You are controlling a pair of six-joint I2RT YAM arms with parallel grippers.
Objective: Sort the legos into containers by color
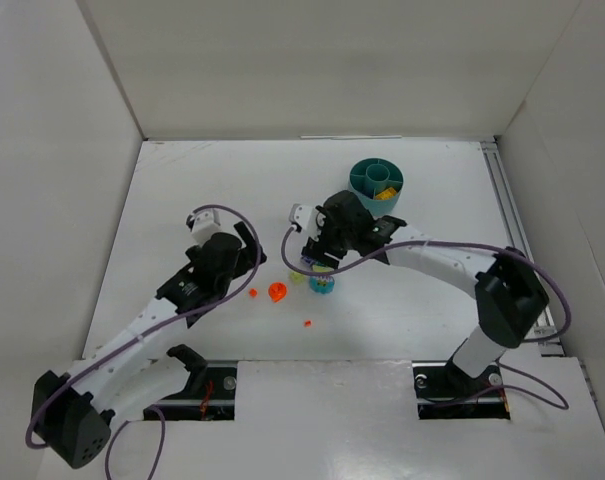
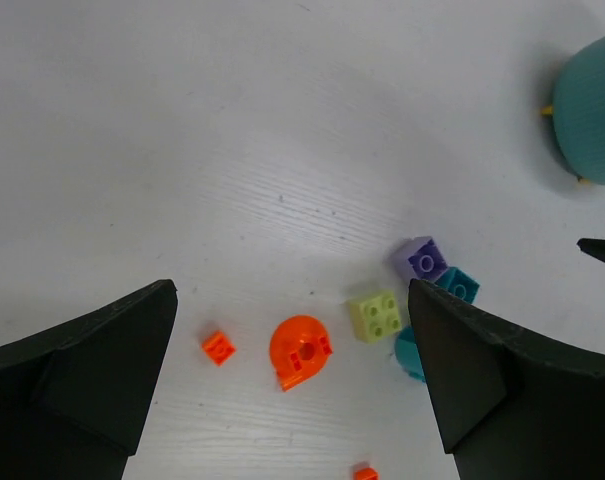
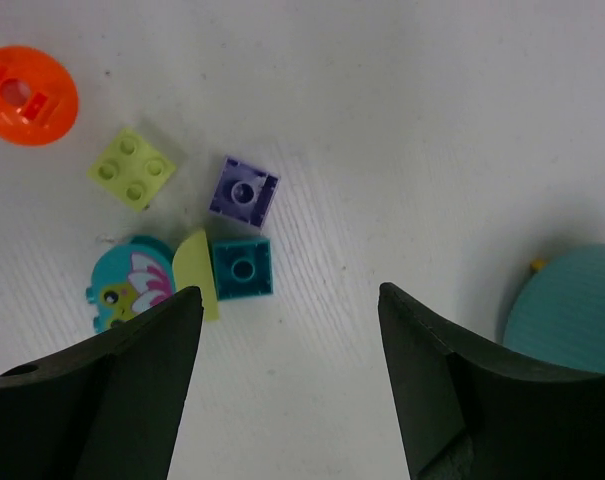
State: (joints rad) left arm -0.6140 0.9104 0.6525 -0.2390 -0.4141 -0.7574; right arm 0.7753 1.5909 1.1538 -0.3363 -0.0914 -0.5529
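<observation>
The purple brick still lies loose outside the tub, so my right gripper will next go left in the top view and down and close around it.
Several legos lie loose on the white table. In the left wrist view I see an orange-red round piece, a small orange-red brick, a light green brick, a purple brick and a teal brick. My left gripper hangs open above the round orange piece, holding nothing. My right gripper is open and empty just right of the teal brick and purple brick. The round teal tub stands at the back right with a yellow brick in one wedge.
A teal round piece with a flower print and a pale green curved bit lie beside the teal brick. Another tiny orange-red bit lies nearer the arms. White walls enclose the table on three sides.
</observation>
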